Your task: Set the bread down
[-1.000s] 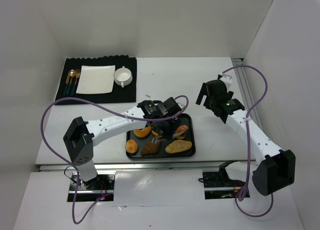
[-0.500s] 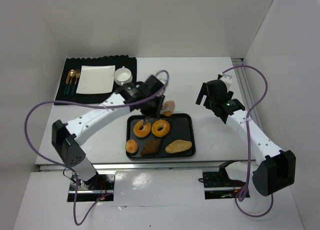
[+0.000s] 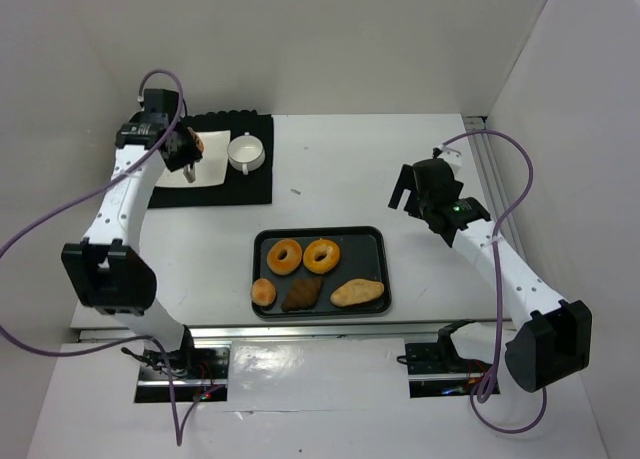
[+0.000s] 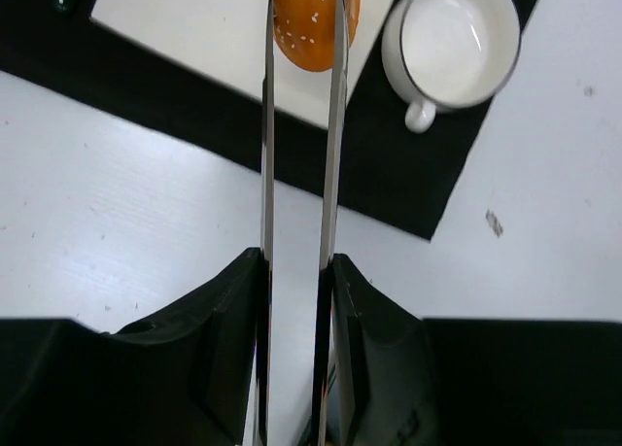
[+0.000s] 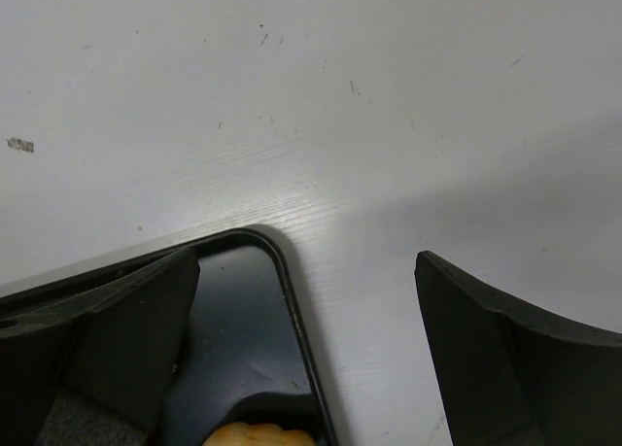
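The white square plate (image 3: 210,161) (image 4: 293,88) is under the bread, so my left gripper needs to lower the bread onto it next and open to let go of the bread between the long metal blades.
My left gripper (image 3: 186,145) holds long metal blades shut on an orange sesame-seeded bread (image 3: 197,141), seen between the blade tips in the left wrist view (image 4: 311,23). The bread hangs over the white square plate (image 3: 210,161), near its right edge (image 4: 204,28); I cannot tell whether it touches. My right gripper (image 3: 412,193) is open and empty, hovering over the table beside the upper right corner of the black tray (image 5: 292,300).
A white cup (image 3: 245,152) stands right of the plate on a black mat (image 3: 250,187). The black tray (image 3: 375,241) holds two doughnuts (image 3: 285,256), a round bun (image 3: 263,292), a dark pastry (image 3: 301,295) and an oval loaf (image 3: 357,293).
My left arm has lifted the bread off the tray and swung far left and back, from the tray to above the white plate. The right arm has barely moved.
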